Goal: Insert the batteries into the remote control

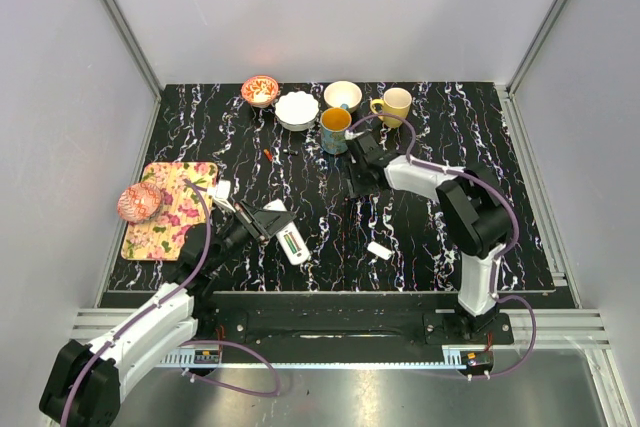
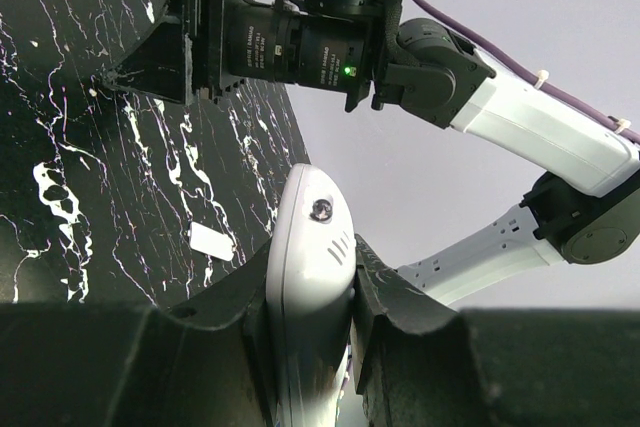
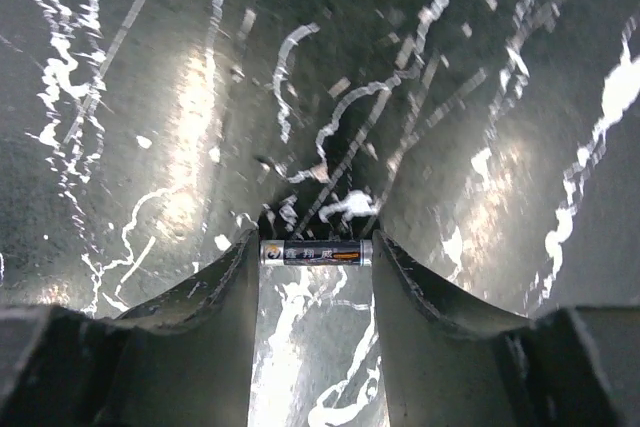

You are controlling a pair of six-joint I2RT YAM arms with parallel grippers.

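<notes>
The battery is pinched by its ends, so I will free it by moving my right gripper to the right in the top view, turning, to the bare tabletop beyond the white battery cover.
My left gripper point(image 1: 278, 231) is shut on the remote control point(image 1: 293, 245), a slim white bar with a slot of coloured stripes facing up, held well above the table. In the left wrist view the remote's rounded end point(image 2: 312, 267) sticks out between the fingers point(image 2: 385, 292). My right gripper point(image 1: 353, 183) is at the table's middle, its tips down at the surface. In the right wrist view a black battery point(image 3: 316, 252) spans crosswise between its two fingertips, touching both. I cannot tell whether the battery rests on the table.
A small white chip point(image 1: 378, 250) lies right of the remote and also shows in the left wrist view point(image 2: 211, 241). Bowls point(image 1: 297, 109) and mugs point(image 1: 336, 129) stand at the back. A floral board point(image 1: 170, 209) with a pink object lies left. Small bits point(image 1: 270, 154) lie mid-back.
</notes>
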